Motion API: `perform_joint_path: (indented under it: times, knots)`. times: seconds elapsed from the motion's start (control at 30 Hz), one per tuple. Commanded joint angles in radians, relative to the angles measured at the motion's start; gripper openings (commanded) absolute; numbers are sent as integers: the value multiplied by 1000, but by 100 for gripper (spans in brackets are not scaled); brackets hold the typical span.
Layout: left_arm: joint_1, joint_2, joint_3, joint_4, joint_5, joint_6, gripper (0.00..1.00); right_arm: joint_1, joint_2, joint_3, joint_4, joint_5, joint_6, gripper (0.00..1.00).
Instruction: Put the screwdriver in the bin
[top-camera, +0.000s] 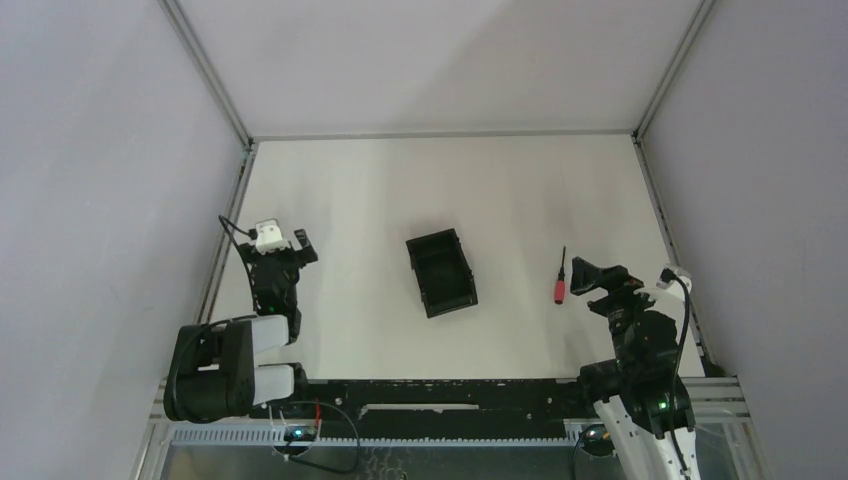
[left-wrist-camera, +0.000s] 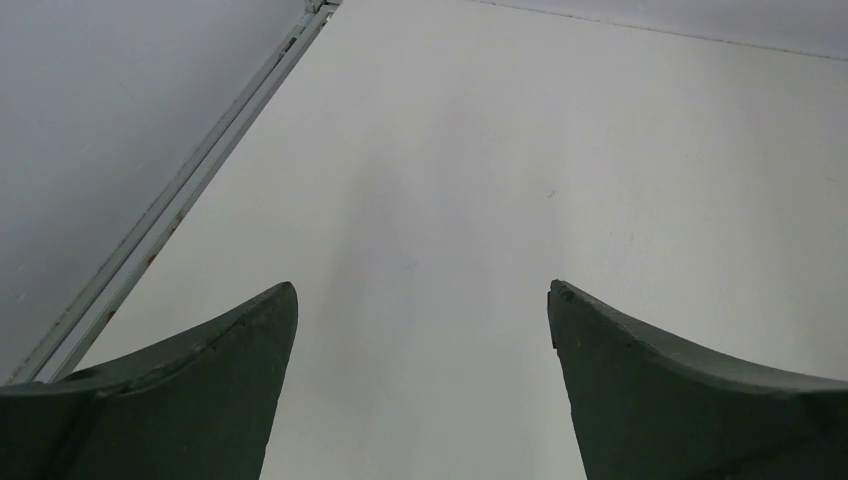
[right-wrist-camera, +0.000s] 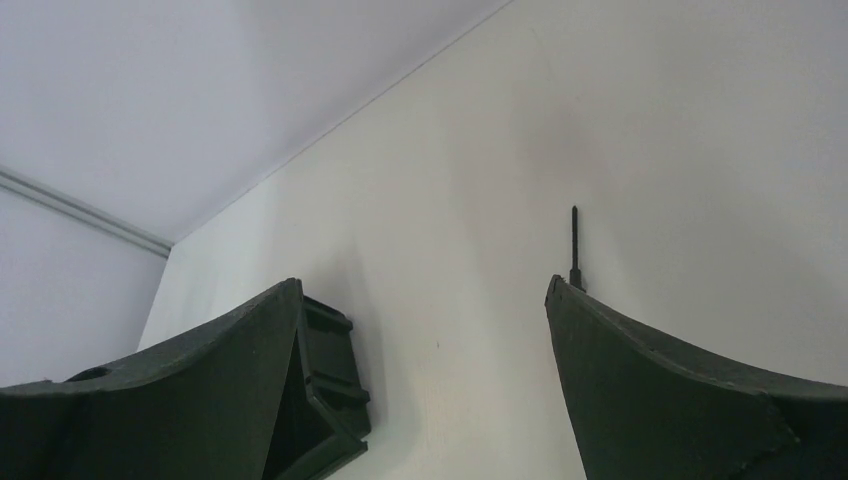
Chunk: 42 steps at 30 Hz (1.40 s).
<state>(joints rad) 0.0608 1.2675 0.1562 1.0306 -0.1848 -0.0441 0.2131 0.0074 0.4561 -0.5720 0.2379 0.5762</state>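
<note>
My right gripper will next swing to the left in the top view, turn, and go down with its fingers on both sides of the screwdriver handle's shaft end (top-camera: 561, 279) (right-wrist-camera: 576, 279).
The screwdriver (top-camera: 560, 282), red handle and thin black shaft pointing away, lies on the white table at the right. The black bin (top-camera: 441, 272) stands open-topped near the table's middle. My right gripper (top-camera: 590, 273) is open and empty, just right of the screwdriver's handle. In the right wrist view only the shaft (right-wrist-camera: 575, 245) shows above the right finger; the handle is hidden, and the bin (right-wrist-camera: 330, 385) sits behind the left finger. My left gripper (top-camera: 290, 243) is open and empty at the far left, over bare table (left-wrist-camera: 420, 300).
Grey enclosure walls with metal frame rails (top-camera: 228, 235) border the table on the left, right and back. A black rail (top-camera: 440, 392) runs along the near edge between the arm bases.
</note>
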Motion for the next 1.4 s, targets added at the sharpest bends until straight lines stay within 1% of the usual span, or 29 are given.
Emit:
perform_joint_path:
  times: [0.0,0.07,0.17,0.23,0.3,0.4,0.5,0.53,0.63,0.73,0.77,0.83,0.9,1.0,1.07,1.13,1.17,1.2,1.27,1.3,1.33,1.37]
  knots:
    - [-4,-8,36,31,-7,17,100,6,-9,31,65,41,41,100]
    - [-4,-8,36,31,-7,16,100,6,-9,59,116,-25,-14,99]
    - [-4,-8,36,31,-8,16,100,6,87,134,170,-86,-63,97]
    - [-4,-8,36,31,-7,16,100,7,230,223,140,-120,-96,96]
    - [-5,-8,36,31,-7,16,100,6,397,338,50,-132,-127,93]
    - [-4,-8,36,31,-7,17,100,6,682,519,-138,-70,-173,93]
    - [-4,-8,36,31,-7,17,100,-8,965,643,-290,-43,-200,94]
    - [-4,-8,36,31,-7,16,100,-15,1054,677,-337,-38,-190,93]
    - [-4,-8,36,31,-7,16,100,-19,1267,702,-383,-17,-162,88]
    - [-4,-8,36,30,-8,16,100,-27,1393,662,-343,-22,-160,86]
    - [-4,-8,36,31,-7,16,100,-37,1425,646,-317,-31,-164,83]
    - [-5,-8,36,31,-8,17,100,-56,1512,616,-263,-54,-180,76]
    - [-4,-8,36,31,-8,16,100,-61,1585,598,-243,-62,-191,69]
    - [-4,-8,36,31,-7,16,100,-62,1666,570,-204,-87,-201,62]
    - [-4,-8,36,31,-7,17,100,-64,1703,548,-174,-95,-202,60]
    - [-4,-8,36,31,-7,17,100,-72,1735,534,-153,-96,-205,54]
    - [-4,-8,36,31,-7,16,100,-79,1750,532,-150,-97,-208,46]
    - [-4,-7,36,31,-9,16,100,-82,1759,531,-150,-99,-214,41]
    - [-5,-9,36,31,-7,16,100,-85,1759,534,-158,-109,-230,16]
    - [-5,-8,36,31,-9,16,100,-86,1748,539,-170,-111,-239,6]
    - [-4,-8,34,31,-8,16,100,-84,1733,555,-189,-109,-246,0]
    - [-4,-9,35,31,-9,16,100,-84,1714,572,-219,-105,-253,0]
